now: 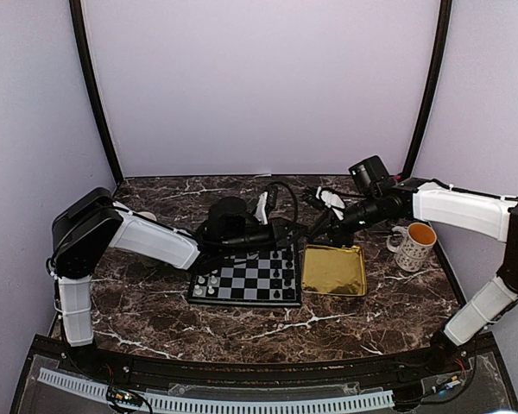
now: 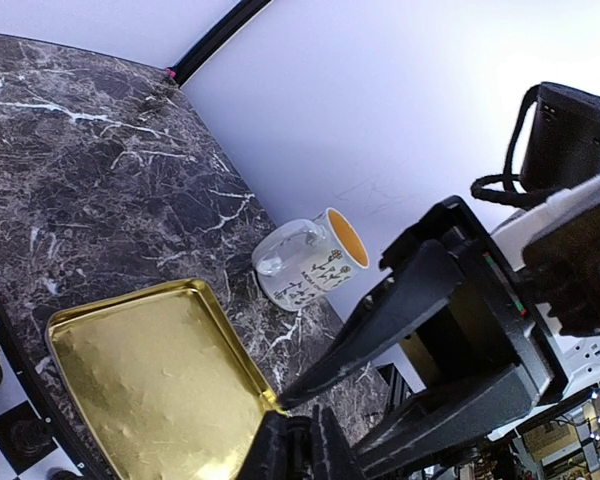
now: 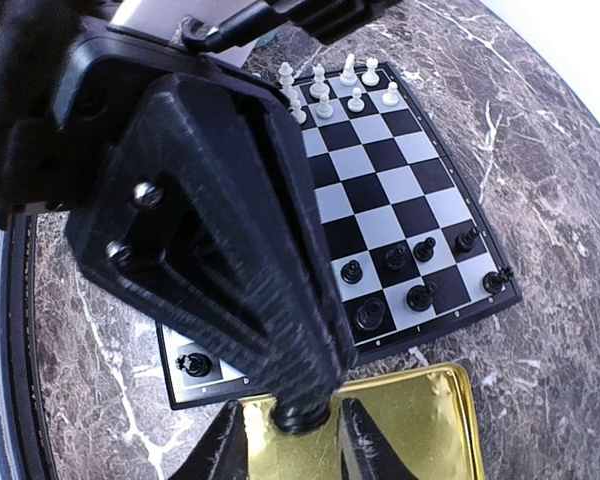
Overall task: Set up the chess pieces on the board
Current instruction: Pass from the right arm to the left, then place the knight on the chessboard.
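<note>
The board's empty middle squares leave room to release the piece, so my left gripper should go left in the top view and down over them next.
The board point(image 1: 242, 289) lies in the middle of the table. White chess pieces point(image 3: 325, 85) stand at its left end and black ones point(image 3: 420, 294) at its right end. My left gripper point(image 1: 295, 235) hangs over the far-left corner of the gold tray point(image 3: 420, 430), by the board's right edge. It is shut on a black chess piece point(image 3: 305, 418) whose round base shows below the fingertips. My right gripper point(image 3: 292, 440) is open, one finger on each side of that piece with a gap to it. In the left wrist view the right gripper's fingers point(image 2: 410, 300) loom close.
The gold tray point(image 1: 334, 272) lies directly right of the board. A white patterned mug point(image 1: 414, 246) with an orange inside stands further right. Cables and white parts are fixed to the grippers. Purple walls close in the back and sides.
</note>
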`<state>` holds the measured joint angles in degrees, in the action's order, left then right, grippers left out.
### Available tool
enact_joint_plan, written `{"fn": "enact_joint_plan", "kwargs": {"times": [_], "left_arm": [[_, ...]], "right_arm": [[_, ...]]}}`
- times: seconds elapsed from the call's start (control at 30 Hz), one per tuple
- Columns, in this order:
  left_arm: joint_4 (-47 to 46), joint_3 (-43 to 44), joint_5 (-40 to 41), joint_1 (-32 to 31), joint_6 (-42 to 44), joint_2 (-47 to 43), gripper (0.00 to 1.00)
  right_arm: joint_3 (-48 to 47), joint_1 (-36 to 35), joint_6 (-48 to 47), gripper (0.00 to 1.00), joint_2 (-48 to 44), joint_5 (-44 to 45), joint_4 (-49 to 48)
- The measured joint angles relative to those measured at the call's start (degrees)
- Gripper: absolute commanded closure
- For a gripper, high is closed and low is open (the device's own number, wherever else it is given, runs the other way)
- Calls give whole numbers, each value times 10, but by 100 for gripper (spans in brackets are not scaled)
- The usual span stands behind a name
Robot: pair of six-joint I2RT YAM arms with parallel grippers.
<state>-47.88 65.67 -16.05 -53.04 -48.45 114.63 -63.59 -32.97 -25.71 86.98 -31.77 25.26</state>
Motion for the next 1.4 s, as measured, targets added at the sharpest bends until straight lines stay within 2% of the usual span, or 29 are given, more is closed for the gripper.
{"fn": "enact_joint_plan", "kwargs": {"times": [0.13, 0.33, 0.37, 0.4, 0.43, 0.47, 0.77, 0.93, 1.07, 1.17, 1.23, 1.4], "left_arm": [[40, 0, 0, 11, 49, -11, 97], [221, 10, 32, 19, 210, -90, 98], [253, 12, 42, 19, 237, -108, 98], [285, 15, 51, 19, 262, -124, 97], [306, 17, 59, 19, 279, -135, 98], [334, 20, 70, 19, 301, -146, 98], [462, 12, 136, 19, 356, -147, 95], [476, 9, 151, 18, 358, -120, 93], [482, 9, 162, 14, 361, -91, 92], [485, 9, 170, 10, 365, -75, 91], [486, 9, 173, 8, 367, -69, 86], [489, 9, 177, 6, 371, -65, 65]], "right_arm": [[14, 0, -2, 61, -33, 14, 1], [16, 5, -10, 59, -87, 61, 5], [10, 5, -13, 53, -88, 75, 10], [0, 6, -15, 38, -85, 91, 19], [-9, 7, -14, 11, -80, 103, 26], [-23, 9, -13, 0, -74, 116, 33], [-66, 19, 12, 0, -51, 141, 28], [-110, 19, 9, 8, -2, 114, 57], [-110, 19, 10, 15, 3, 101, 78], [-111, 19, 19, 16, 5, 101, 80], [-116, 19, 25, 17, 11, 101, 86], [-120, 19, 26, 17, 22, 93, 90]]}}
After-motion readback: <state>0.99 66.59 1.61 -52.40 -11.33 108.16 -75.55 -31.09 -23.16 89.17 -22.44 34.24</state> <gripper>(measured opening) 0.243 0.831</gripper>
